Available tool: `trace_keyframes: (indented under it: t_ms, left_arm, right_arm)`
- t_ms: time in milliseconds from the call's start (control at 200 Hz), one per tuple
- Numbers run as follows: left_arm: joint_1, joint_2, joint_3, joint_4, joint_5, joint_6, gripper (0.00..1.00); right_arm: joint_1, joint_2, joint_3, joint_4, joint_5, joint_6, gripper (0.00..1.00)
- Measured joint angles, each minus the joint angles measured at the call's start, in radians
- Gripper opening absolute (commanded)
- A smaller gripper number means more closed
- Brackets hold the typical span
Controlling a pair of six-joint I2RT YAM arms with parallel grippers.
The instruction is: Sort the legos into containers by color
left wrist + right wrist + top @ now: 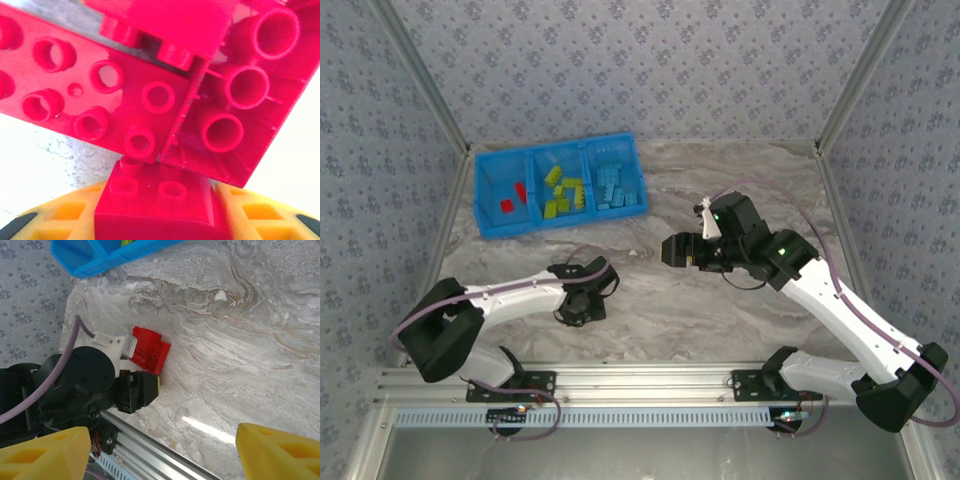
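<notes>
The small red lego will go next with my left gripper up from the table and outward over the tray's red-lego container (503,191) to be released, since red legos are there.
A cluster of red legos (100,90) lies on the marble table right in front of my left gripper (160,212). One small red lego (155,205) sits between its yellow fingers (60,220), which press on both its sides. From above, the left gripper (582,306) points down at the table and hides these bricks. The right wrist view shows the same red legos (150,352) beside the left arm's black wrist. My right gripper (671,249) hovers over mid-table, open and holding nothing. The blue tray (485,222) holds red legos (515,197), lime green legos (565,193) and light blue legos (612,185) in separate containers.
The tray stands at the back left, near the patterned wall. An aluminium rail (640,378) runs along the table's near edge. Bare marble (740,180) stretches between the tray and the right arm.
</notes>
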Motion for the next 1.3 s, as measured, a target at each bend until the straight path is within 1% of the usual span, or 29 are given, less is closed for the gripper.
trace_keyframes:
  t_ms: [80, 155, 230, 300, 340, 395, 495, 575, 655, 725, 820, 889, 984, 1054, 1149, 1234, 1299]
  left_arm:
    - [0.000, -0.020, 0.003, -0.010, -0.006, 0.004, 0.35]
    - [0.000, -0.056, 0.031, -0.058, -0.014, 0.011, 0.34]
    - [0.003, -0.111, 0.104, -0.120, -0.030, 0.026, 0.34]
    - [0.025, -0.164, 0.203, -0.161, -0.041, 0.052, 0.34]
    - [0.056, -0.189, 0.262, -0.174, -0.048, 0.075, 0.34]
    - [0.121, -0.211, 0.338, -0.185, -0.042, 0.114, 0.34]
    - [0.296, -0.208, 0.441, -0.190, -0.023, 0.197, 0.34]
    - [0.445, -0.155, 0.516, -0.205, -0.012, 0.267, 0.34]
    - [0.586, -0.062, 0.587, -0.207, 0.007, 0.332, 0.33]
    - [0.678, 0.024, 0.637, -0.206, 0.031, 0.370, 0.33]
    - [0.778, 0.156, 0.716, -0.209, 0.055, 0.407, 0.37]
    - [0.827, 0.249, 0.789, -0.218, 0.062, 0.419, 0.42]
    - [0.875, 0.351, 0.877, -0.229, 0.072, 0.426, 0.46]
    - [0.907, 0.404, 0.933, -0.249, 0.080, 0.430, 0.52]
    - [0.935, 0.446, 0.990, -0.277, 0.089, 0.441, 0.63]
    - [0.944, 0.447, 1.009, -0.301, 0.095, 0.447, 0.67]
    - [0.943, 0.432, 1.009, -0.315, 0.108, 0.451, 0.67]
  right_arm:
    - [0.000, 0.000, -0.004, 0.000, -0.001, 0.000, 0.79]
    - [0.001, 0.000, -0.004, 0.001, -0.007, -0.001, 0.79]
    - [0.004, 0.000, -0.004, 0.005, -0.027, -0.005, 0.79]
    - [0.011, 0.000, -0.004, 0.016, -0.052, -0.013, 0.79]
    - [0.016, 0.000, -0.004, 0.028, -0.063, -0.017, 0.79]
    - [0.022, 0.000, -0.004, 0.043, -0.073, -0.021, 0.79]
    - [0.024, 0.003, -0.003, 0.060, -0.077, -0.023, 0.79]
    - [0.024, 0.015, 0.010, 0.058, -0.077, -0.023, 0.79]
    - [0.024, 0.024, 0.027, 0.056, -0.076, -0.023, 0.79]
    - [0.026, 0.024, 0.043, 0.049, -0.073, -0.024, 0.79]
    - [0.026, 0.017, 0.057, 0.037, -0.060, -0.024, 0.79]
    - [0.028, 0.003, 0.057, 0.023, -0.047, -0.027, 0.79]
    - [0.028, -0.021, 0.057, 0.008, -0.031, -0.028, 0.79]
    - [0.028, -0.039, 0.057, -0.003, -0.022, -0.027, 0.79]
    - [0.028, -0.055, 0.057, -0.017, -0.014, -0.027, 0.79]
    - [0.028, -0.061, 0.057, -0.026, -0.005, -0.027, 0.79]
    - [0.028, -0.061, 0.057, -0.026, 0.000, -0.027, 0.79]
